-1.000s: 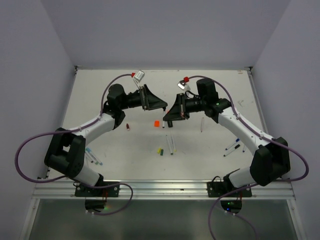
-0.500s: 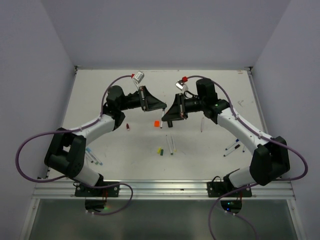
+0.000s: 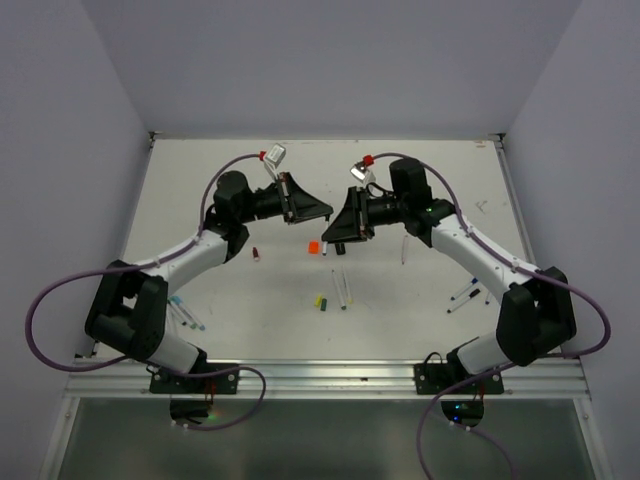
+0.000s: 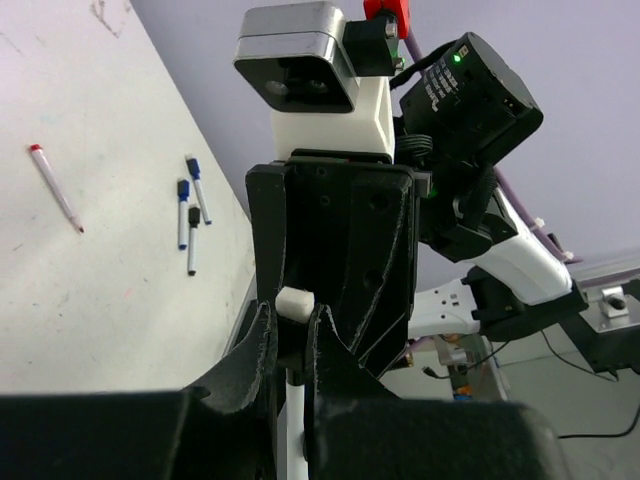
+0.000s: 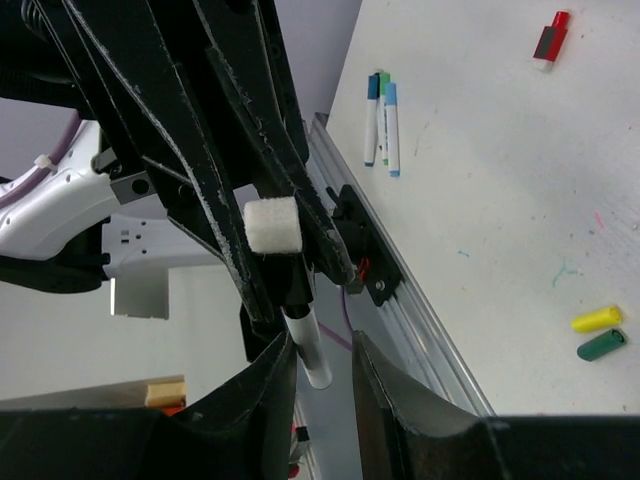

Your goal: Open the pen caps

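I will turn my left gripper down and lower it to the left in the top view, beside the small red piece, as bare tabletop there allows a release.
My two grippers meet above the middle of the table. My left gripper (image 4: pixel 292 318) (image 3: pixel 327 214) is shut on a white-barrelled pen (image 4: pixel 295 420). Its white end (image 4: pixel 295 302) pokes out past the fingertips, and a black section sits between the fingers. In the right wrist view the same pen (image 5: pixel 308 345) hangs between the fingers of my right gripper (image 5: pixel 322 342) (image 3: pixel 334 240). That gripper is open, with a gap beside the barrel. Loose caps lie on the table: orange (image 3: pixel 313 246), yellow (image 5: pixel 597 319) and green (image 5: pixel 600 344).
More pens lie on the table: two in the centre (image 3: pixel 343 288), one further right (image 3: pixel 404 248), a few at the right (image 3: pixel 465 295) and a few at the left (image 3: pixel 187 312). A small red piece (image 3: pixel 256 253) lies under the left arm. The metal rail (image 3: pixel 330 375) runs along the near edge.
My left gripper has closed onto the pen. My right gripper, shut a moment ago, has opened around the barrel. Both arms have stayed nearly still.
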Controlling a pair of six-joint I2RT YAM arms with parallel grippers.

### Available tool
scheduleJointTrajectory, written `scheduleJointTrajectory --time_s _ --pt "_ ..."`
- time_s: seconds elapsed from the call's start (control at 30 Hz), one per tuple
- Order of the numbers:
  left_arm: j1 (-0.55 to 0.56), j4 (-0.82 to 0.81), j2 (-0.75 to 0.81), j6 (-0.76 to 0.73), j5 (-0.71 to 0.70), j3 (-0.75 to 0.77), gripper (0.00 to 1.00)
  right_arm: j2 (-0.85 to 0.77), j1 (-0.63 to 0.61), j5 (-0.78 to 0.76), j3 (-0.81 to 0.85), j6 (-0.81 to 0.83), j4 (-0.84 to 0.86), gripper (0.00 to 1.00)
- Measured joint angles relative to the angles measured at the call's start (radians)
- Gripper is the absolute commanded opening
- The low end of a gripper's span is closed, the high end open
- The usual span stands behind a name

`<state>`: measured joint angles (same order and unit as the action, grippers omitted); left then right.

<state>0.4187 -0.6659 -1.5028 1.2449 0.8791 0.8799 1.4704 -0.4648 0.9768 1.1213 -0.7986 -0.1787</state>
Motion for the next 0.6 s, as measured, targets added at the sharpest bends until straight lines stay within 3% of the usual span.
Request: scheduleJointTrajectory --time_s 0.03,0.17,0.37,0.6 --pt "0.001 0.022 0.006 -0.011 -0.012 0.001 0.00 0.005 0.000 -0.001 0.000 0.000 0.000 0.28" --pt "0.001 0.133 0.014 -0.051 -0.063 0.012 0.00 0.027 -0.009 -0.009 0.011 0.011 0.000 0.00" --pt "0.001 0.418 0.016 -0.134 -0.158 0.103 0.00 0.063 -0.048 -0.168 0.096 0.095 -0.155 0.00" --pt "0.023 0.978 -0.117 -0.305 -0.391 0.485 0.00 0.074 -0.163 -0.609 0.241 0.248 -0.393 0.00"
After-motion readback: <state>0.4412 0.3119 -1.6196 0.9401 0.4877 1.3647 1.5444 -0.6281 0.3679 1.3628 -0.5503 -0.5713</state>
